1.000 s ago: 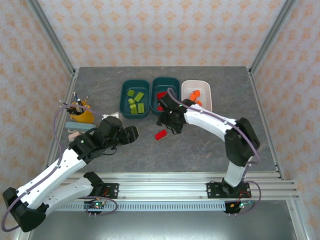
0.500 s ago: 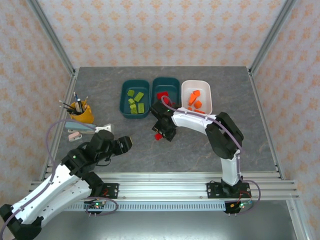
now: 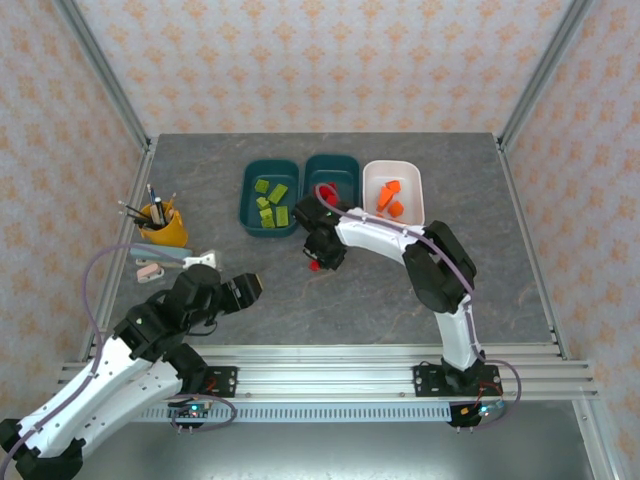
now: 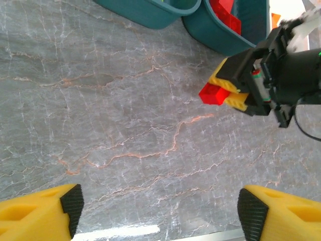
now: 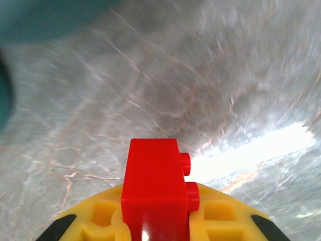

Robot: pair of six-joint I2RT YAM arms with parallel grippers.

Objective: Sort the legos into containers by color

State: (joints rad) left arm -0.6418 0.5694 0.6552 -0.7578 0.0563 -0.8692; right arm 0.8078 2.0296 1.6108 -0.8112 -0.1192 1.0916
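Note:
The right gripper lifts the lego outward over the tray's far half (image 3: 343,173) next, lowers and releases. The middle teal tray already holds red legos and lies outward.
My right gripper (image 3: 318,256) is shut on a red lego (image 3: 316,265) just above the grey table, in front of the trays. In the right wrist view the red lego (image 5: 153,178) stands between the yellow fingers (image 5: 220,221), studs to the right. In the left wrist view it shows as a red lego (image 4: 213,94) in the right gripper (image 4: 235,85). The left teal tray (image 3: 246,200) holds green legos (image 3: 272,195), the middle teal tray (image 3: 332,160) red legos (image 3: 324,190), the white tray (image 3: 420,195) orange legos (image 3: 390,198). My left gripper (image 3: 246,289) is open and holds nothing (image 4: 160,211).
A yellow cup of pens (image 3: 162,226) stands at the left, with a few small flat items (image 3: 160,262) in front of it. Bare grey table (image 3: 400,290) lies in front of the trays and to the right. Metal frame posts run along the table's sides.
My right gripper came down to the left onto the red lego lying on the table and shut on it. My left arm drew back toward the near left.

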